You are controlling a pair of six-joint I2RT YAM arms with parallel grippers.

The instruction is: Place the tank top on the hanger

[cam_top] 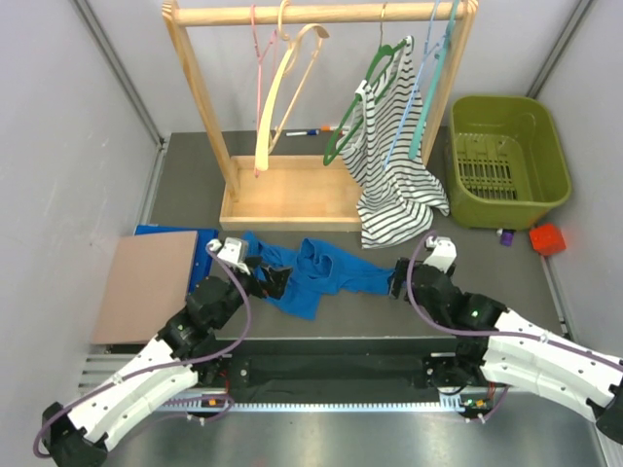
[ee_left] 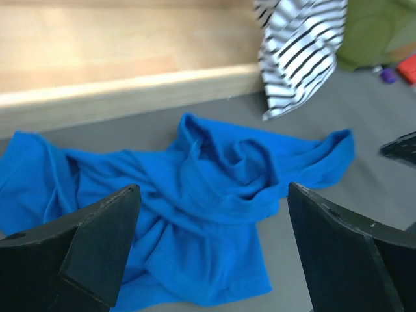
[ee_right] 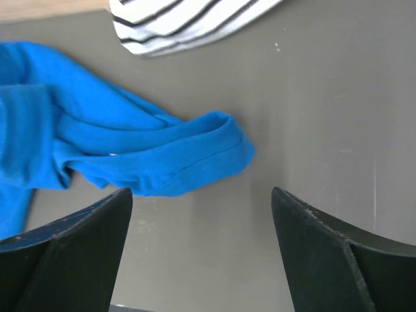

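Observation:
The pink hanger hangs above and outward of my left gripper, so my left gripper needs to rise off the tank top and move outward onto the hanger's near side next.
The royal-blue tank top (cam_top: 316, 272) lies crumpled on the grey table in front of the wooden rack; it also shows in the left wrist view (ee_left: 195, 214) and the right wrist view (ee_right: 130, 143). The thin pink wire hanger (cam_top: 258, 107) hangs on the rack's rail at the left. My left gripper (cam_top: 270, 282) is open, high over the top's left part, with fabric below the fingers (ee_left: 213, 195). My right gripper (cam_top: 398, 278) is open at the top's right end, with its tip just ahead of the fingers (ee_right: 201, 195).
The wooden rack's base (cam_top: 292, 199) stands behind the top. A cream wooden hanger (cam_top: 287, 88), a green hanger (cam_top: 365, 97) and a striped top (cam_top: 394, 175) hang on it. A green basket (cam_top: 506, 146) and a red block (cam_top: 547, 238) are at the right, a brown board (cam_top: 146, 287) at the left.

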